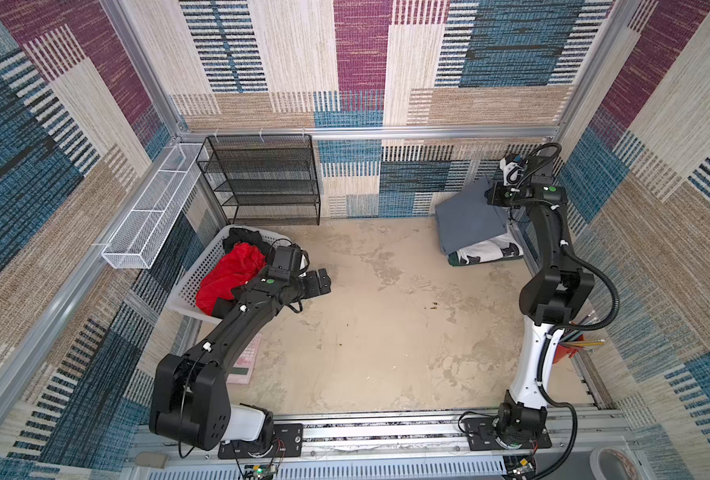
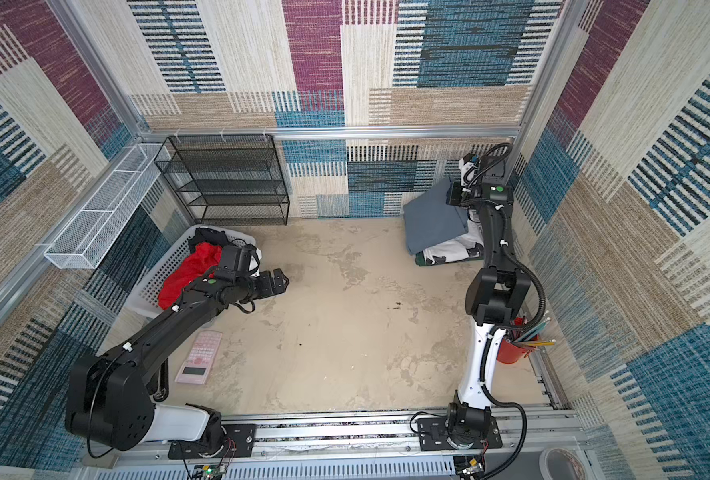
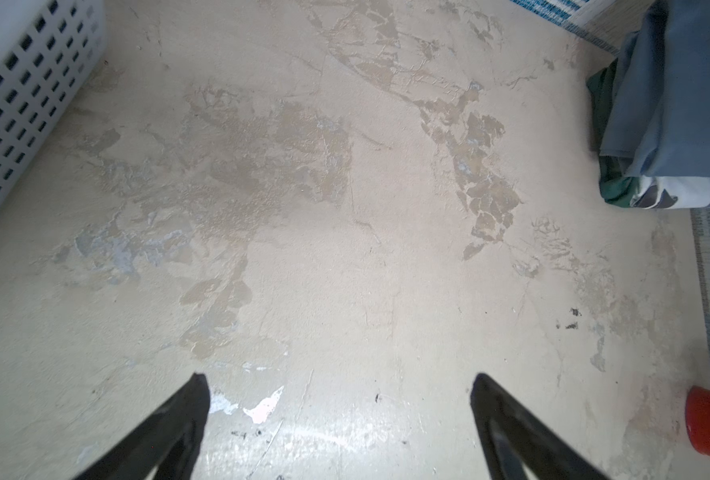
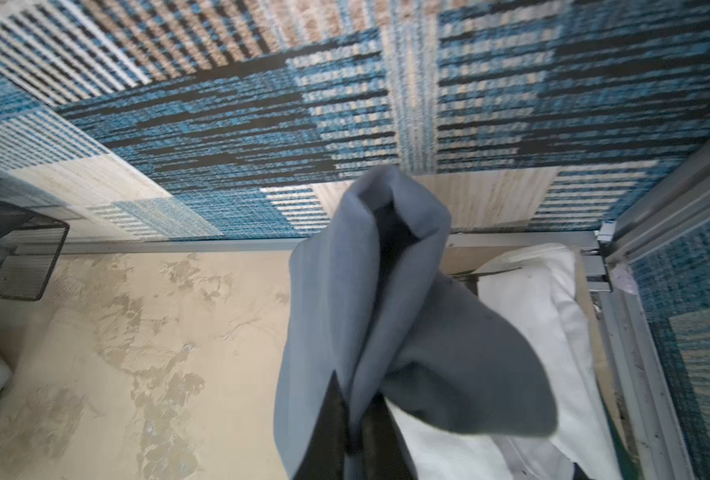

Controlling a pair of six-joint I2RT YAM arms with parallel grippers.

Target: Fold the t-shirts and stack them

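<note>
I will next lower the raised fold in my right gripper onto the bare part of the white shirt [image 1: 496, 243] [image 4: 532, 316] and release it there, because the grey t-shirt still leaves that part uncovered.
Three t-shirts are stacked at the back right corner in both top views: the slate-grey t-shirt [image 1: 467, 222] [image 2: 432, 220] lies on top, the white one with black patches [image 1: 490, 250] [image 2: 453, 250] under it, and the dark green one [image 1: 453, 259] [image 2: 419, 259] at the bottom. My right gripper [image 1: 492, 194] [image 4: 355, 399] is shut on a raised fold of the grey t-shirt [image 4: 386, 311], lifted above the white shirt [image 4: 532, 316]. My left gripper [image 1: 323, 282] [image 3: 338, 376] hangs open over bare table next to the basket, holding nothing. The stack [image 3: 677, 104] lies far from it.
A white perforated basket [image 1: 187, 291] at the left holds red cloth [image 1: 232, 270] and black cloth [image 1: 241, 239]. A black mesh shelf [image 1: 262, 178] and a white wire tray [image 1: 145, 216] line the back left. A pink calculator [image 2: 199, 357] and a red pencil cup [image 2: 511, 349] stand near the front.
</note>
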